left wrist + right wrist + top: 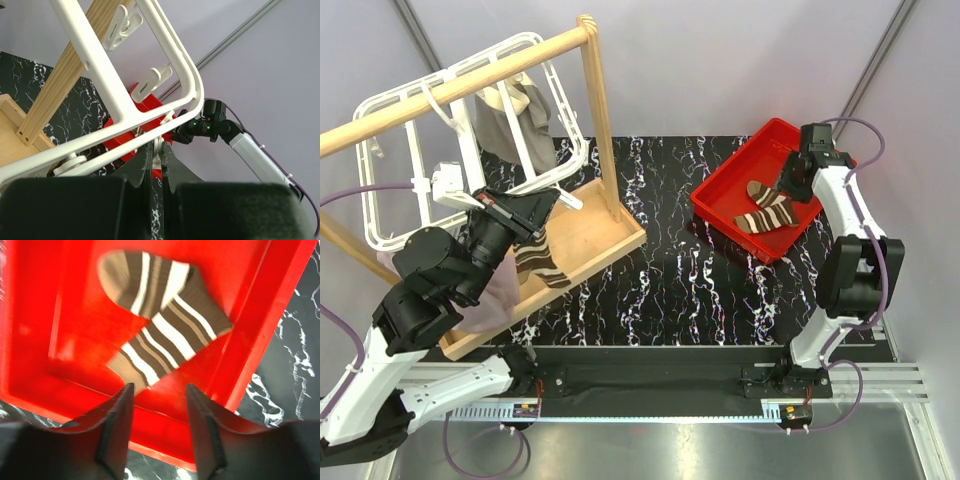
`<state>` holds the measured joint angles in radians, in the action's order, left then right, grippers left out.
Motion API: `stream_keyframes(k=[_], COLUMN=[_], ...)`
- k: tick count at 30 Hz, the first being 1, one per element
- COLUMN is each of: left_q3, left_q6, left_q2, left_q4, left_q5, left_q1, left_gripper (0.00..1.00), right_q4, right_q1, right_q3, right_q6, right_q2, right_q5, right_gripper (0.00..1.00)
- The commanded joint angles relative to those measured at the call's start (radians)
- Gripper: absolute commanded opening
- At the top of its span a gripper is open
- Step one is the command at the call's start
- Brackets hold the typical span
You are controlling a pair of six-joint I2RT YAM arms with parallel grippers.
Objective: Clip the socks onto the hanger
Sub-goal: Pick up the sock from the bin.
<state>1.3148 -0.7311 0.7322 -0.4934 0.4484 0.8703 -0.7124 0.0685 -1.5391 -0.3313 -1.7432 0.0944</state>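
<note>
The robot's right gripper will next lower its open fingers to the left in the top view, onto the edge of the sock's beige cuff, which lies flat below the gripper.
The white grid hanger (390, 110) hangs from a wooden rail at the far left; its bars also cross the left wrist view (125, 107). My left gripper (545, 205) is shut on one of its small white clips (159, 149). One brown sock with cream stripes (540, 262) hangs just below that gripper, over the wooden base. The other striped sock (770, 210) lies flat in the red tray (720, 195) at the right. My right gripper (788, 183) hovers open and empty over the tray, the sock (165, 325) just beyond its fingertips (125, 390).
The wooden rail stand (595, 110) has an upright post and a flat base board (600, 235). A grey-beige cloth (520, 115) hangs on the hanger. A pinkish cloth (490, 290) hangs low beside my left arm. The table top (660, 270) is black marble-patterned.
</note>
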Motion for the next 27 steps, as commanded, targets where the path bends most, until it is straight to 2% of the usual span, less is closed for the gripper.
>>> stream_keyframes(k=[1, 6, 11, 17, 20, 21, 23, 24, 27], left_q3=[-0.009, -0.014, -0.011, -0.008, -0.008, -0.008, -0.008, -0.009, -0.009], left_q6=[-0.001, -0.005, -0.004, -0.002, -0.004, -0.004, -0.005, -0.005, -0.007], left_q2=[-0.01, -0.013, -0.013, -0.013, -0.013, -0.013, -0.008, -0.008, -0.008], left_q4=[0.058, 0.064, 0.059, 0.056, 0.055, 0.056, 0.055, 0.053, 0.05], left_q5=[-0.024, -0.022, -0.017, -0.011, -0.01, -0.01, -0.011, -0.011, -0.008], left_q1=[-0.002, -0.004, -0.002, -0.004, -0.004, -0.002, -0.004, -0.002, -0.004], left_gripper=[0.0, 0.0, 0.0, 0.0, 0.0, 0.0, 0.0, 0.0, 0.0], right_q4=[-0.137, -0.209, -0.182, -0.176, -0.173, -0.168, -0.162, -0.162, -0.124], right_q1=[-0.015, -0.045, -0.09, -0.107, -0.108, -0.107, -0.107, -0.107, -0.108], right_q3=[-0.061, -0.208, -0.231, -0.245, -0.259, -0.262, -0.276, -0.279, -0.271], right_q6=[0.112, 0.141, 0.144, 0.133, 0.123, 0.123, 0.121, 0.121, 0.114], right_q2=[-0.084, -0.292, -0.371, -0.452, -0.483, -0.49, -0.513, -0.519, -0.512], right_q5=[0.029, -0.001, 0.013, 0.048, 0.06, 0.061, 0.053, 0.054, 0.044], right_gripper=[0.5, 0.49, 0.53, 0.51, 0.45, 0.38, 0.32, 0.24, 0.12])
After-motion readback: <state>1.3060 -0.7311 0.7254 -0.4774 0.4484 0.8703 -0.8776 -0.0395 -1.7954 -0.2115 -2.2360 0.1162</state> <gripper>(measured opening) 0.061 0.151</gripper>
